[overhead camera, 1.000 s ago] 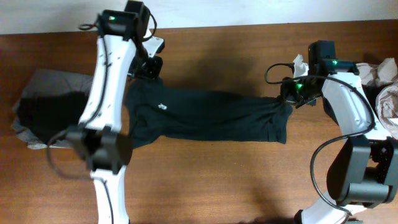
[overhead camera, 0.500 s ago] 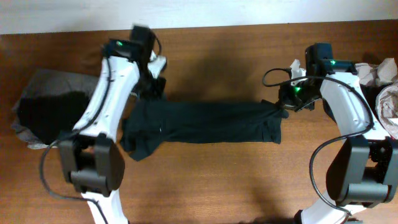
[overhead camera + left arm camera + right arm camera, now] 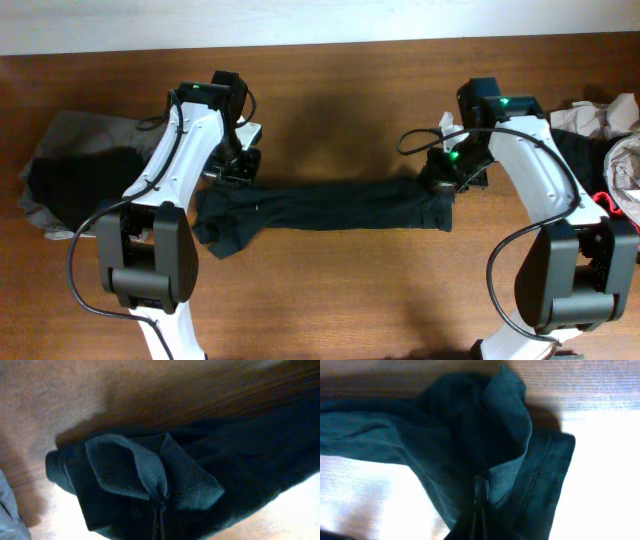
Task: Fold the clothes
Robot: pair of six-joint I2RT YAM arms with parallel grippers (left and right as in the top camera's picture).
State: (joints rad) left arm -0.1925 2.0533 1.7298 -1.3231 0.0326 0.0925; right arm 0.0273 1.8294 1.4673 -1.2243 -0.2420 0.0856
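Note:
My right gripper lowers to the shirt's flat stitched end (image 3: 439, 212) (image 3: 535, 477) below it next and releases the hemmed edge, since the held fold stands raised.
A black T-shirt (image 3: 330, 207) lies stretched into a long narrow band across the middle of the wooden table. My left gripper (image 3: 237, 172) is shut on the shirt's left end, where a fold of dark cloth (image 3: 135, 467) rises between the jaws of that gripper (image 3: 158, 515). Over at the shirt's right end, my right gripper (image 3: 440, 180) is shut on the hemmed edge (image 3: 520, 460), and the cloth bunches up into the closed jaws of this gripper (image 3: 480, 497). More clothes, grey and black, lie in a heap (image 3: 70, 180) at the left.
A pile of crumpled light and dark garments (image 3: 605, 125) sits at the right edge, with a red-trimmed piece (image 3: 605, 200) beside the right arm's base. The table's far edge (image 3: 330, 42) meets a white wall.
Both grippers have pulled the far edge of the shirt toward the near side, folding it into a narrower band. The left arm has come down and moved toward the near side.

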